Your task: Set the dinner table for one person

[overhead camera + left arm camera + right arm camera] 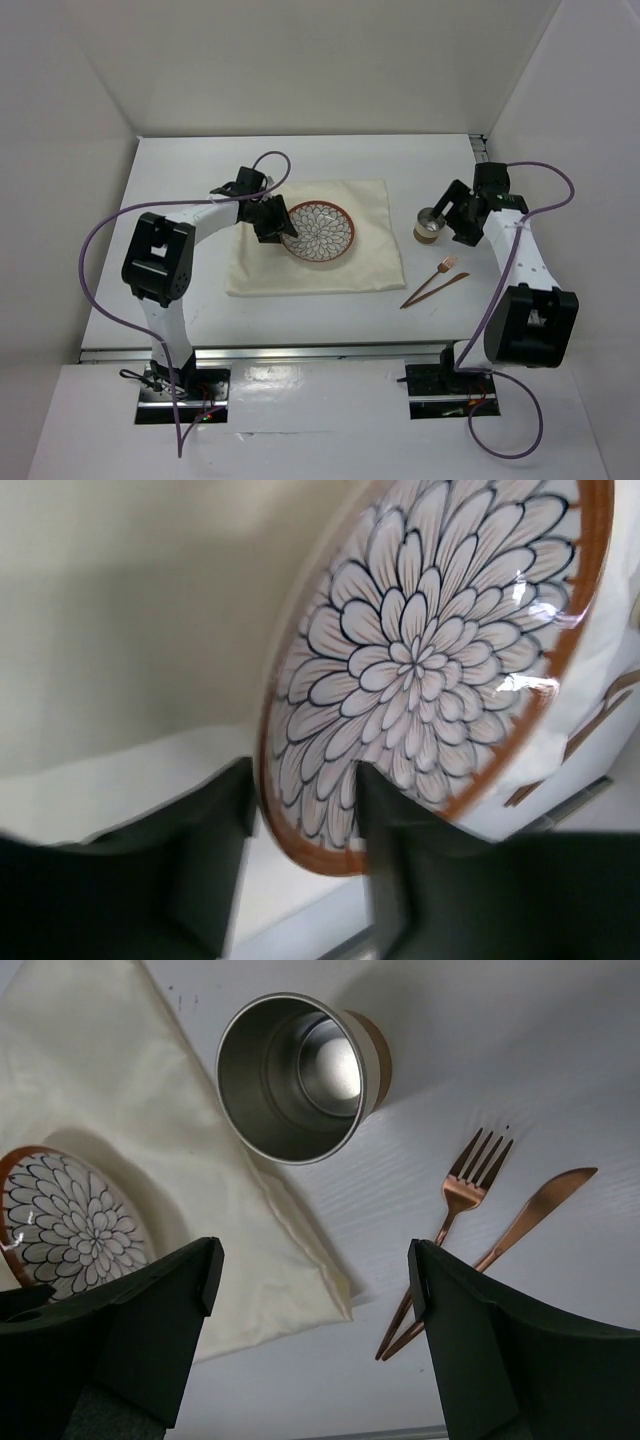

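Observation:
I will lower my right gripper to the cup next, so it straddles the cup's rim on the side facing away from the cloth.
A flower-patterned plate with a brown rim (pixel 322 232) (pixel 420 650) (pixel 75 1220) lies on the cream cloth (pixel 300 280) (pixel 120 630) (pixel 100 1070) spread on the dinner table (pixel 180 170). My left gripper (pixel 272 225) (pixel 305 775) straddles the plate's left rim, with its jaws parted and a gap beside the rim. Right of the cloth, my right gripper (pixel 452 215) (pixel 315 1260) hovers wide open above a steel cup with a brown band (pixel 430 225) (pixel 300 1075), holding nothing.
A copper fork (pixel 443 272) (pixel 465 1185) and knife (pixel 440 288) (pixel 530 1210) lie side by side on the bare tabletop, right of the cloth and in front of the cup. White walls enclose the table on three sides.

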You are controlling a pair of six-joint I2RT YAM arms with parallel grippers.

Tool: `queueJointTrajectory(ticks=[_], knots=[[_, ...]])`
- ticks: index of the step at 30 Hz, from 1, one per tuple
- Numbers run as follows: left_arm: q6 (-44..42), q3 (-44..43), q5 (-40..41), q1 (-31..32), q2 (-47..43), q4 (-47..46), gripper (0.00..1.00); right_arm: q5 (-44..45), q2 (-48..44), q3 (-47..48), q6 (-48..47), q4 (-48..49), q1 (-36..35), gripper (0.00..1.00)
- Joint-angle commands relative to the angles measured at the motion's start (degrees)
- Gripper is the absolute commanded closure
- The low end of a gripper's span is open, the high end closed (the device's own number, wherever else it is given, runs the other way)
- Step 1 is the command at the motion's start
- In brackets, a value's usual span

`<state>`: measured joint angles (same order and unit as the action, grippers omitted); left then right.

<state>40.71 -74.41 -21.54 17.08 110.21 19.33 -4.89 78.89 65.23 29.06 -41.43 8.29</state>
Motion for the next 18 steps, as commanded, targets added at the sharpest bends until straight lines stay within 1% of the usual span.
queueJointTrajectory(ticks=[1,2,3,8,9,12,14,15,17,18], knots=[[-0.1,-2.4,3.34,0.15,-1.39,0.79,0.33,1.55,2.84,2.17,0.03,4.86,0.41,0.14],[-0.63,-1.8,3.96,0.15,-2.71,1.32,0.25,1.55,3.54,2.18,0.03,4.87,0.41,0.15],[-1.15,-1.79,4.66,0.15,-3.33,2.1,0.22,1.55,4.85,2.18,0.03,5.74,0.41,0.17],[-2.47,-4.15,8.52,0.15,-6.49,7.11,0.22,2.16,8.11,2.18,0.03,9.26,1.02,0.2],[-3.0,-4.86,8.53,0.15,-8.5,7.82,0.22,2.16,8.64,2.18,0.03,10.13,1.54,0.2],[-3.61,-5.91,9.93,0.67,-12.47,9.84,0.22,2.78,11.01,2.18,0.56,10.67,2.16,0.26],[-4.15,-6.53,10.47,0.67,-16.77,10.72,0.22,2.17,12.5,2.18,0.56,11.72,2.16,0.28],[-4.76,-7.06,10.99,0.67,-18.0,11.34,0.22,2.16,13.04,2.18,0.56,12.59,2.16,0.32],[-5.37,-7.58,10.99,0.67,-21.51,11.86,0.22,1.55,14.35,1.65,1.17,13.39,2.16,0.38],[-5.38,-7.59,11.78,0.67,-22.58,11.87,0.22,1.55,14.36,1.65,1.18,13.39,2.16,0.42]])
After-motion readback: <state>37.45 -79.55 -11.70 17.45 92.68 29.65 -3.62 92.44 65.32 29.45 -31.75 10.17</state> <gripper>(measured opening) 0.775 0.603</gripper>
